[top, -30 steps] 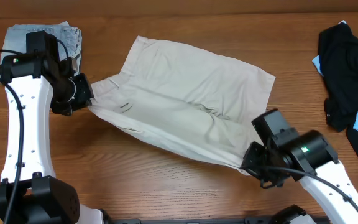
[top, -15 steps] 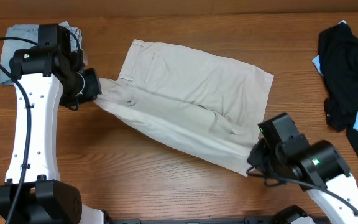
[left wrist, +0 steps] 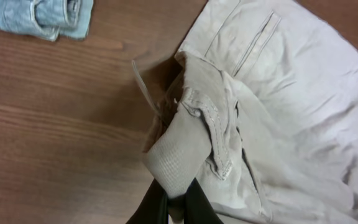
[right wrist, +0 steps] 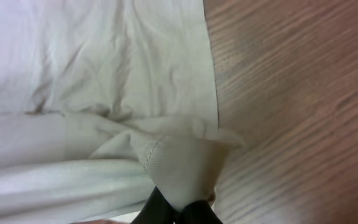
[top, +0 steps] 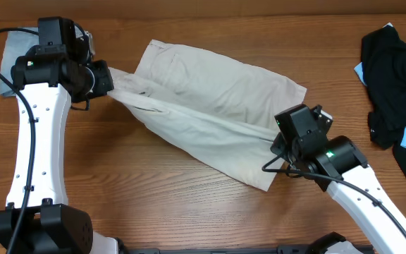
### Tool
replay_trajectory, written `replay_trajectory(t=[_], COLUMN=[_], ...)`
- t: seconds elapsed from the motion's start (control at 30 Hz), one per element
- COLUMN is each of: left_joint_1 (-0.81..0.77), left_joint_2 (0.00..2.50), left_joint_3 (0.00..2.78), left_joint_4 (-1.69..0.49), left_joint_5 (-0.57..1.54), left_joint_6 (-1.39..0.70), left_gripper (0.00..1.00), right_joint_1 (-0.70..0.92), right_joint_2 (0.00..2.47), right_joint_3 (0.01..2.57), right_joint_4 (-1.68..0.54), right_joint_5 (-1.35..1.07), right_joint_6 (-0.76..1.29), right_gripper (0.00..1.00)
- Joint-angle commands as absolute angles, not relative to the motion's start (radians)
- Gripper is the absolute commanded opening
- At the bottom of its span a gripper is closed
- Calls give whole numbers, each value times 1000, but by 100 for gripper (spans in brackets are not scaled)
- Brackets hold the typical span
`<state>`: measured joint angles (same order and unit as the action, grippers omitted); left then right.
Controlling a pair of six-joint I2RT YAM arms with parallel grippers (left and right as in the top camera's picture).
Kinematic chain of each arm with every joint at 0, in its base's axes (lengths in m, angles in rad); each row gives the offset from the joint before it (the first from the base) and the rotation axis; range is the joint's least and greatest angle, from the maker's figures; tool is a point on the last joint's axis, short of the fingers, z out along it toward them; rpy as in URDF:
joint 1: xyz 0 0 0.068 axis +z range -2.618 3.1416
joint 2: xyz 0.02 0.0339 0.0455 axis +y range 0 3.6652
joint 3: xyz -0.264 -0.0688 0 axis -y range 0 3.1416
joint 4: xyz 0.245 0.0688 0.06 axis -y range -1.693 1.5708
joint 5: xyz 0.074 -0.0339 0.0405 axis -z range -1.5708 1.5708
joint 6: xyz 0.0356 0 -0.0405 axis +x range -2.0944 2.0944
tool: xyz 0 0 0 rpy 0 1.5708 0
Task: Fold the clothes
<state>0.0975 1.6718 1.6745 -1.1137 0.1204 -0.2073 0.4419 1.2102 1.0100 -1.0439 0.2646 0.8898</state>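
My left gripper carries the held waistband end outward onto the corner next and releases it there, since the far waistband corner [top: 155, 45] lies bare, outward of the gripper.
The beige shorts [top: 210, 106] lie across the middle of the wooden table, the near half lifted and drawn over toward the far half. My left gripper [top: 108, 79] is shut on the waistband end; in the left wrist view the waistband [left wrist: 185, 143] bunches up from my left fingers [left wrist: 174, 202]. My right gripper [top: 277, 137] is shut on the leg hem at the right; in the right wrist view the hem corner [right wrist: 185, 165] rises from my right fingers [right wrist: 178, 208], over the flat shorts [right wrist: 104, 62].
A faded light-blue denim garment [top: 9, 63] lies at the far left corner, partly under my left arm; it also shows in the left wrist view [left wrist: 36, 15]. A black garment with light-blue cloth [top: 397, 85] is heaped at the right edge.
Both grippers have carried the near edge of the shorts away from the front, toward the back of the table. The left one rose past the denim; the right one moved up and left.
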Motion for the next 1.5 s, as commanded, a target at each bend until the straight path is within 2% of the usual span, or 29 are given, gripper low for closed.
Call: replay_trajectory(t=[0.0,0.4,0.83,0.9,1.03,1.07,1.1,1.13,1.17,1.2,1.23,1.47], left_joint_1=[109,85,-38,-58,-79,-82,-85,-87,-88,-88,-88,-67], left_joint_2=[1681,1785,1950,1984,2045,2061,2074,2083,2094,2099,2099,2009], left_joint_3=[1703,1703,1703,1703,1703,1703,1703,1703,1703,1703,1703,1716], left_joint_4=[-1051,-862,-492,-432,-338,-322,-310,-303,-300,-301,-305,-408], left_joint_5=[41,45,46,40,41,41,41,41,41,41,41,45], left_joint_6=[-217,-271,-277,-277,-277,-278,-278,-278,-277,-277,-277,-265], left_gripper=[4,4,4,5,14,18,23,36,61,71,100,100], right_joint_1=[373,254,188,172,145,138,134,131,127,127,126,126], right_joint_2=[1239,1332,1554,1580,1610,1617,1625,1631,1637,1637,1637,1561], right_joint_3=[1028,1028,1028,1028,1028,1028,1028,1028,1028,1028,1028,1030], right_joint_4=[-1021,-664,-392,-354,-283,-261,-249,-230,-214,-211,-207,-319], right_joint_5=[392,365,365,365,365,364,365,365,365,365,366,290], right_joint_6=[849,619,598,598,597,598,597,597,598,597,597,545], right_gripper=[4,4,4,4,4,8,17,47,89,100,100,100])
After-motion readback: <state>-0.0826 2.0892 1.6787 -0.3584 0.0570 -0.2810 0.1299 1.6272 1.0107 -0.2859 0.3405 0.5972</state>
